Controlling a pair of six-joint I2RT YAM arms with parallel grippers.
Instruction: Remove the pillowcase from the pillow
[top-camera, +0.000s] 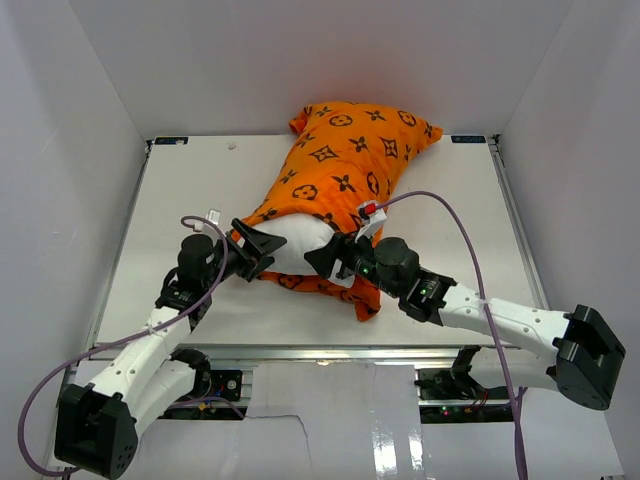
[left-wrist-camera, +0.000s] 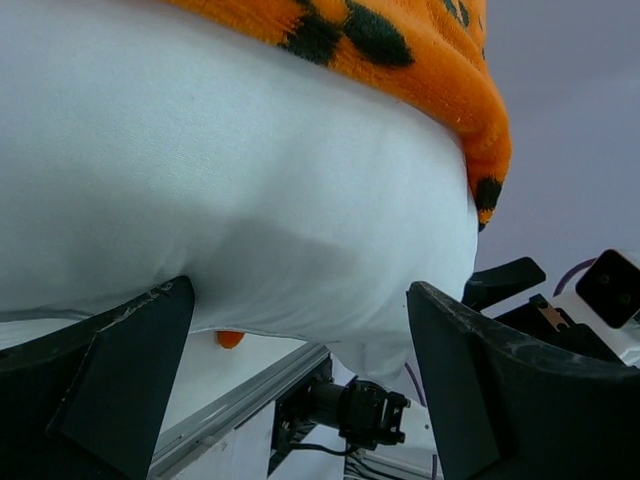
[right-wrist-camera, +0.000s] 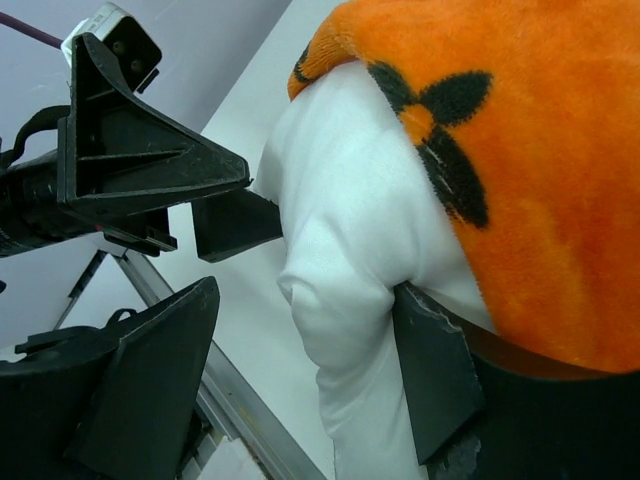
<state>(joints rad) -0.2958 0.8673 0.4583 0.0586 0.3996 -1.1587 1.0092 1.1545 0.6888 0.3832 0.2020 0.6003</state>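
White fabric bulges between my left gripper's open fingers, so the gripper goes to the right in the top view, into the pillow's bare near end (top-camera: 291, 260) (left-wrist-camera: 298, 295), and closes next.
The orange pillowcase (top-camera: 350, 150) with dark brown motifs covers the far part of the white pillow (top-camera: 298, 243), whose bare near end sticks out toward the arms. My left gripper (top-camera: 262, 248) is open at the left side of that bare end. In the left wrist view the pillow (left-wrist-camera: 250, 180) bulges over the open gripper (left-wrist-camera: 298, 290), with the pillowcase (left-wrist-camera: 400, 50) edge above. My right gripper (top-camera: 322, 258) is open at the pillow's right corner. In the right wrist view that gripper (right-wrist-camera: 305, 290) straddles a white pillow (right-wrist-camera: 340, 220) corner, its right finger (right-wrist-camera: 430, 370) touching it under the pillowcase (right-wrist-camera: 560, 200).
The pillow lies on a white table (top-camera: 180, 200) boxed in by pale walls. An aluminium rail (top-camera: 330, 352) runs along the near edge. Purple cables (top-camera: 470, 245) loop over both arms. A flap of the orange case (top-camera: 365, 300) lies under the right gripper.
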